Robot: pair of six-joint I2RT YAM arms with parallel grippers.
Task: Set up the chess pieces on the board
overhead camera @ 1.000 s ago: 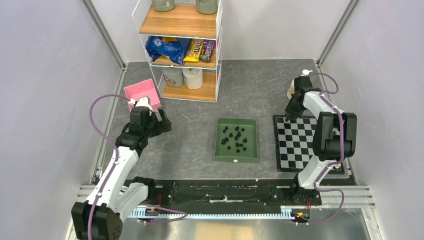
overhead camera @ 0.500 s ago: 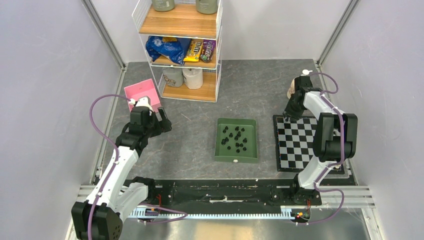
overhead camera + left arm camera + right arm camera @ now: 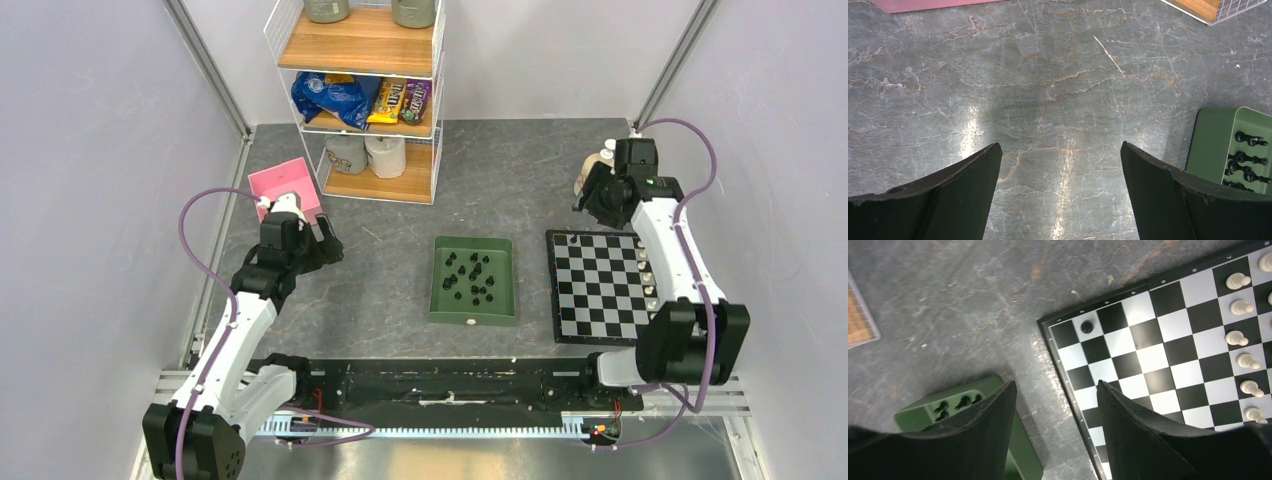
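Only one black piece stands on the board [image 3: 590, 290], so my right gripper should next move to the green tray and down onto the black piece by its far board-side corner [image 3: 485, 259].
The checkered board [image 3: 590, 290] lies at the right, also in the right wrist view [image 3: 1168, 355]. One black piece [image 3: 1087, 326] stands alone on the square next to its far-left corner square [image 3: 573, 238]. White pieces [image 3: 1238, 337] line the board's right edge [image 3: 645, 270]. Several black pieces [image 3: 470, 275] lie in the green tray [image 3: 440, 300], with one white piece [image 3: 469, 322] at its near rim. My right gripper [image 3: 1055, 385] hovers open and empty above the board's far-left corner [image 3: 598, 195]. My left gripper [image 3: 1060, 145] is open and empty over bare table, left of the tray [image 3: 325, 245].
A cream pump bottle [image 3: 595, 170] stands just behind the right gripper. A wire shelf [image 3: 360, 100] with snacks and rolls stands at the back. A pink box [image 3: 285, 185] sits behind the left gripper. Frame posts and walls close both sides.
The right gripper opened, rose and drew back from the board's far-left corner, leaving a black piece standing near it. The right arm moved mostly upward. The left arm stayed still.
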